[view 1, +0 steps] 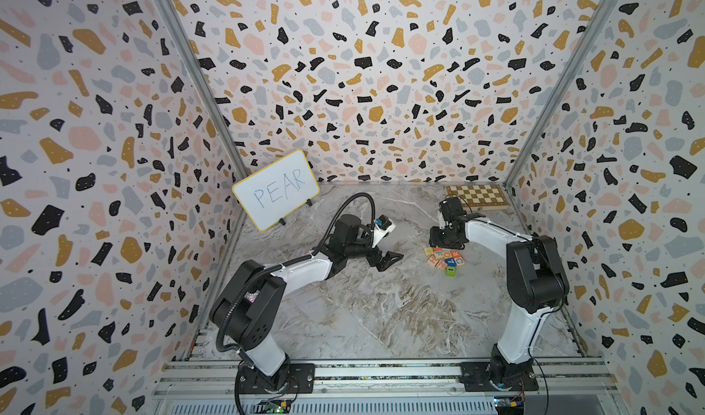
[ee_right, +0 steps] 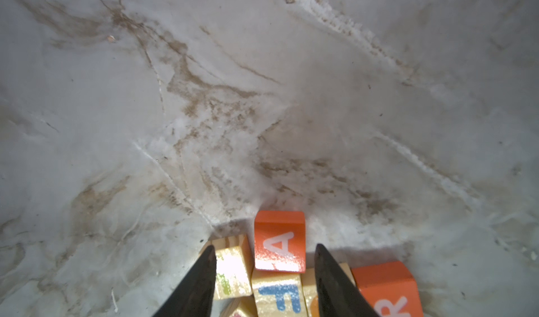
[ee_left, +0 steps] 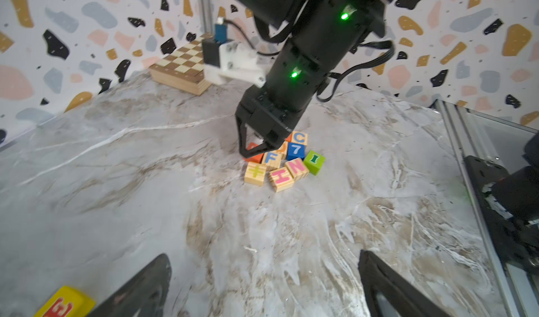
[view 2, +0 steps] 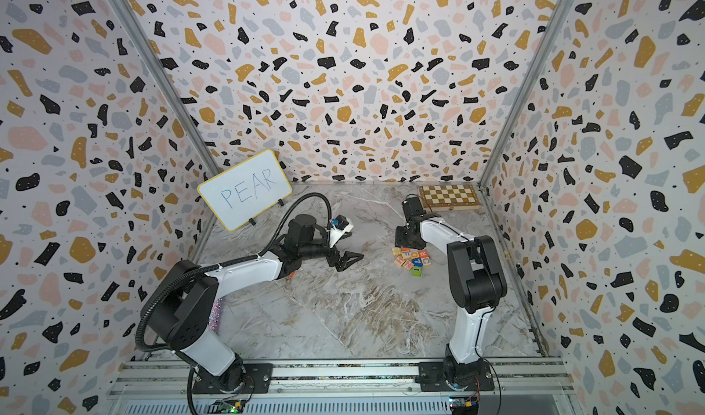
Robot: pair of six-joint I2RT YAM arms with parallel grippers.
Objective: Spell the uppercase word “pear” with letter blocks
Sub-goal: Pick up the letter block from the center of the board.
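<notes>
The right gripper will next go down onto the orange A block [view 1: 438,250] [ee_right: 279,251] just below its open fingers and close there, because both fingers are already on either side of the block.
The letter blocks lie in a tight cluster [view 1: 444,258] on the marble table at the right. My right gripper [ee_right: 265,247] points down over the cluster's far end, open. Its fingers [ee_right: 204,274] stand apart on either side of the orange A block [ee_right: 279,241], which lies just past the tips without touching them. The orange R block [ee_right: 385,289] sits beside it, outside one finger. In the left wrist view the right gripper [ee_left: 256,151] dips onto the A block [ee_left: 255,157]. My left gripper [view 1: 391,260] hovers wide open and empty over mid-table, a yellow E block [ee_left: 64,302] beside one finger.
Other blocks in the cluster show F [ee_left: 271,158], 7 [ee_left: 296,151], C [ee_left: 299,137], H [ee_left: 281,178], N [ee_left: 297,168] and a green I [ee_left: 314,161]. A wooden chessboard [view 1: 477,195] lies at the back right. A whiteboard reading PEAR [view 1: 275,188] stands at the back left.
</notes>
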